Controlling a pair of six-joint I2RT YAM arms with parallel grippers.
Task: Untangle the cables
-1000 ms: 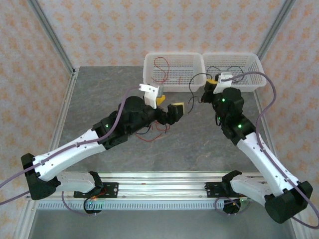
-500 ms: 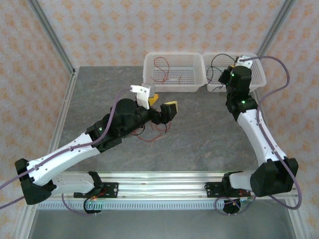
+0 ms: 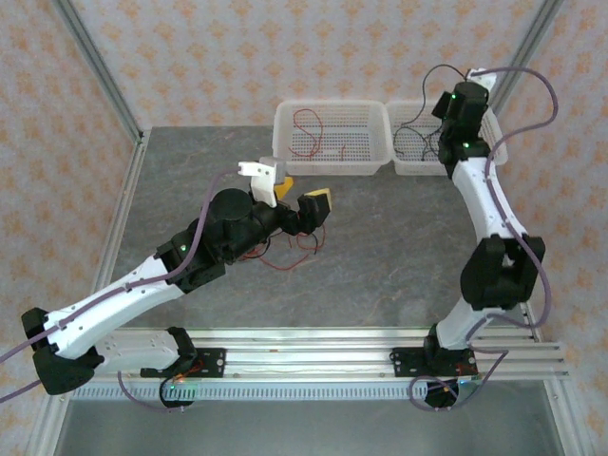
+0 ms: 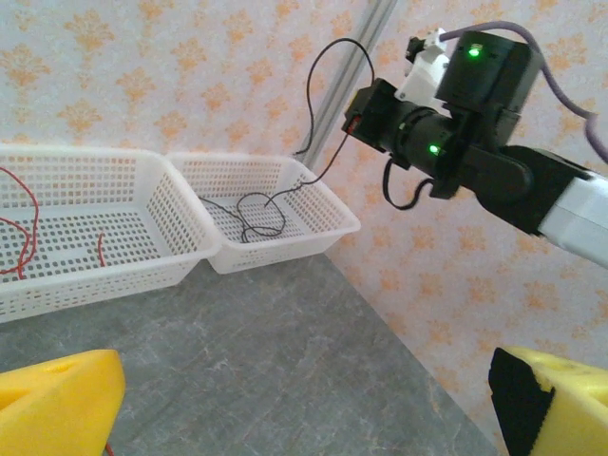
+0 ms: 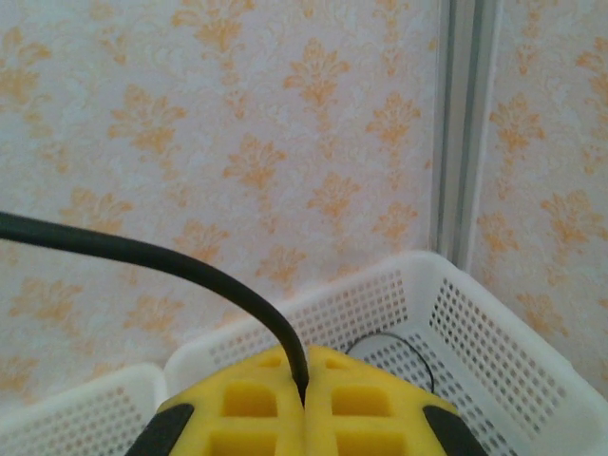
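My right gripper tilts its fingers downward next, sinks inside the white basket (image 3: pixel 408 167) (image 5: pixel 389 356) below it, where the black cable's lower end coils, and releases the held part.
My right gripper (image 3: pixel 441 108) is raised over the right white basket (image 3: pixel 408 167). It is shut on a thin black cable (image 5: pixel 171 258), pinched between its yellow fingers (image 5: pixel 256 408). The black cable (image 4: pixel 318 104) arcs up from the gripper (image 4: pixel 364 112), and its lower end coils inside that basket (image 4: pixel 332 228). Red cables (image 3: pixel 308 123) lie in the left basket (image 3: pixel 328 163). More red and black strands (image 3: pixel 285 255) lie on the table, partly under my left arm. My left gripper (image 3: pixel 304 204) hovers open above the table, with its yellow pads (image 4: pixel 57 404) wide apart and nothing between them.
The two baskets stand side by side at the table's back edge against the patterned wall. A metal frame post (image 5: pixel 463 123) rises at the back right corner, close to my raised right arm. The grey tabletop (image 3: pixel 380 256) lies between the arms.
My right arm has swung from mid-table back and to the right over the right basket, carrying the black cable with it. My left gripper has drifted slightly left and stayed open.
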